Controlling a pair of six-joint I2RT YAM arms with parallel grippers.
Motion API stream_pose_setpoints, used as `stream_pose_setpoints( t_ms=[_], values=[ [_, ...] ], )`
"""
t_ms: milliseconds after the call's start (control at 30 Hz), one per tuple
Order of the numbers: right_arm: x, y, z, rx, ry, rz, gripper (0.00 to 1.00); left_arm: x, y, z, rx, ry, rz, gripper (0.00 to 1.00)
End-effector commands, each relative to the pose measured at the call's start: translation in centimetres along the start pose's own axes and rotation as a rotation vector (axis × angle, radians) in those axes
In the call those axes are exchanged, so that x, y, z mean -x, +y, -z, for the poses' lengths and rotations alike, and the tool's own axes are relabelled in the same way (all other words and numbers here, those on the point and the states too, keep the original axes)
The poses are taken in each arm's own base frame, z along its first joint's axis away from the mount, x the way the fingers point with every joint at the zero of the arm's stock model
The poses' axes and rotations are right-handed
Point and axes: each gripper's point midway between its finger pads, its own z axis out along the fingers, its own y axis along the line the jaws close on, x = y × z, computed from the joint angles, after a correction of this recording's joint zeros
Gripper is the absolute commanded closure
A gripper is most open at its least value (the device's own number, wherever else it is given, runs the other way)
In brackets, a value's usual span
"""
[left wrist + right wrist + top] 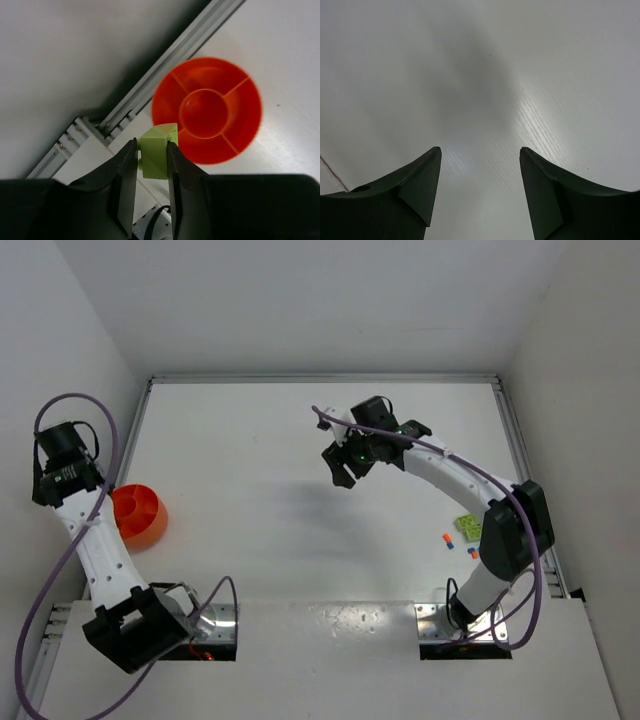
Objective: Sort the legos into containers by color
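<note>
The lime green lego [156, 156] should go down and toward the orange bowl in my left gripper, over the bowl's bare outer section [165, 107] beside the empty centre hollow.
My left gripper [151, 142] is shut on a lime green lego [156, 156], held up in the air. Beyond it in the left wrist view lies the orange bowl [243, 116], round, with a centre well and outer compartments that look bare. In the top view that bowl [140, 515] sits at the table's left edge, beside my left arm. My right gripper [480, 149] hangs open over bare table with nothing between its fingers; from above it [343, 466] is near the table's middle. More legos lie at the right: a lime green one [467, 528] and small orange and blue ones [448, 540].
An aluminium rail [190, 47] borders the table's left side, with the white wall just behind it. A matching rail [520, 455] runs along the right side. Purple cables [110, 455] loop off both arms.
</note>
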Motion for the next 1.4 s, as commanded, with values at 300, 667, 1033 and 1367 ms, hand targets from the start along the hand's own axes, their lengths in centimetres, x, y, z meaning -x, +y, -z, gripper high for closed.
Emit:
stream_pose_setpoints(
  t_ms=[300,667,1033,1367],
  values=[
    [2.8,0.1,-0.6,0.059,-0.031,-0.018,0.35,-3.7,4.4,-4.1,0.032,0.134,-0.041,1.0],
    [2.7,0.1,-0.7,0.061,-0.023,-0.021,0.35,-4.1,3.8,-5.3,0.008,0.135,-0.049,1.0],
    [2.7,0.3,-0.7,0.07,-0.025,-0.021,0.35,-5.0,2.5,-7.9,-0.058,0.183,-0.074,1.0],
    [2.7,0.3,-0.7,0.07,-0.025,-0.021,0.35,-5.8,1.8,-8.9,-0.098,0.206,-0.101,0.93]
  ],
)
